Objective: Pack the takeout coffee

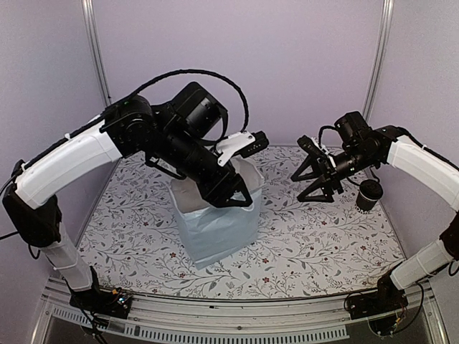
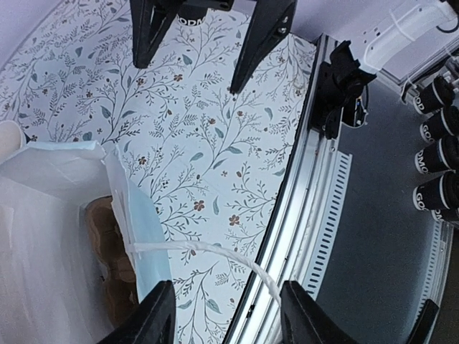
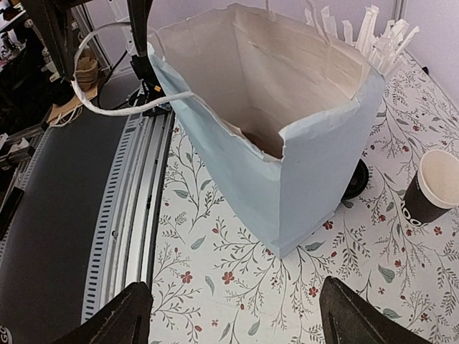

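I should lift my left gripper to the left in the overhead view next, then bring it down onto the rim of the bag by the straws, as the bag's string handle (image 2: 215, 251) lies loose.
One takeout coffee cup (image 1: 368, 195), black with a black lid on, stands on the table at the right; the right wrist view (image 3: 433, 188) shows another cup, an open one behind the bag. A second cup, open with a cream inside, stands on the table behind the bag. The pale blue bag (image 1: 215, 223) stands open in the middle, with something brown on its bottom (image 2: 107, 251). My left gripper (image 1: 233, 197) hangs open at the bag's top right rim; the bag's white string handle (image 2: 215, 251) arcs between its fingers, ungripped. My right gripper (image 1: 307, 185) is open and empty, in the air between the bag and the cup, facing the bag (image 3: 287, 165).
A flat black lid (image 3: 356, 179) lies behind the bag's corner. White straws (image 3: 380, 36) stick up beyond the bag. Several black cups (image 2: 439, 136) sit off the table past the metal front rail (image 2: 301, 201).
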